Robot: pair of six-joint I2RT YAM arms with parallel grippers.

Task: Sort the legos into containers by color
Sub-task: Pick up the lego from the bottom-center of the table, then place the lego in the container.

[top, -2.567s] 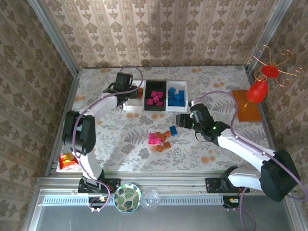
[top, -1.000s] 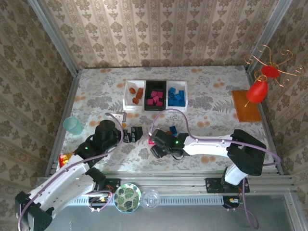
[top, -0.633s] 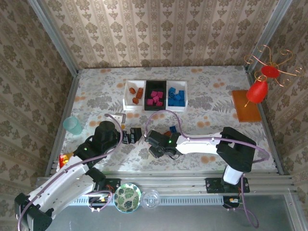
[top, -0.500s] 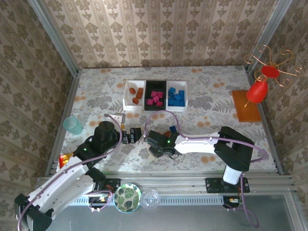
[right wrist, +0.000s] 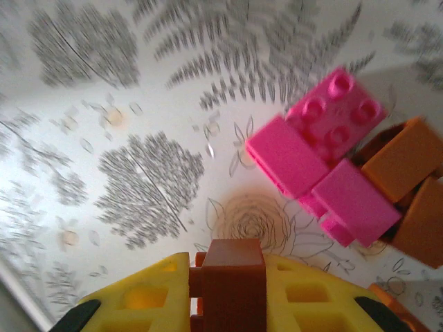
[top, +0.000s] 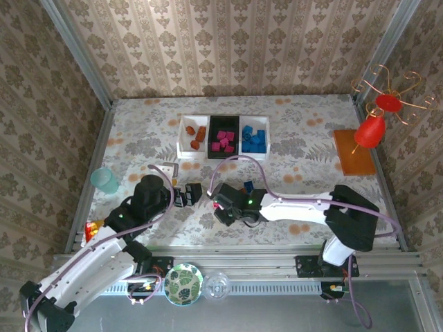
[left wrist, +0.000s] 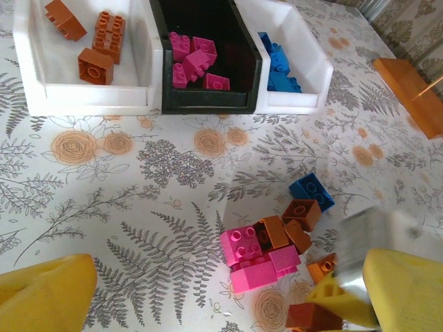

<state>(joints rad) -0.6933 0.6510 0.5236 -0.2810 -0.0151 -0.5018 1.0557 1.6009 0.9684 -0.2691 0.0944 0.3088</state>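
Note:
The white bin of orange-brown legos has the same color as the orange-brown brick. My right gripper needs to lift the brick next, carry it outward over that bin and let it go.
The containers [top: 223,137] stand in a row at the back: the left white bin [left wrist: 90,97] holds orange-brown legos, the black bin [left wrist: 208,100] magenta-pink ones, the right white bin [left wrist: 304,83] blue ones. A loose pile of legos [left wrist: 266,245] lies mid-table, with pink bricks [right wrist: 315,159], orange-brown bricks [right wrist: 401,162] and a blue brick [left wrist: 311,192]. At the pile's near-left edge, my right gripper [right wrist: 232,277] [top: 223,209] is shut on an orange-brown brick [right wrist: 232,290], low over the table. My left gripper [top: 188,195] [left wrist: 228,294] hovers open just left of the pile, with nothing between its fingers.
A teal cup [top: 105,180] stands at the left edge and a small tray of red and yellow bits [top: 93,230] lies near it. A green-patterned plate [top: 183,282] sits on the front rail. An orange block [top: 354,152] and red wire ornaments [top: 372,130] are at the right.
My right gripper's jaws have closed on an orange-brown brick at the pile's edge. The left arm has moved away from the left white bin and its gripper has opened wide.

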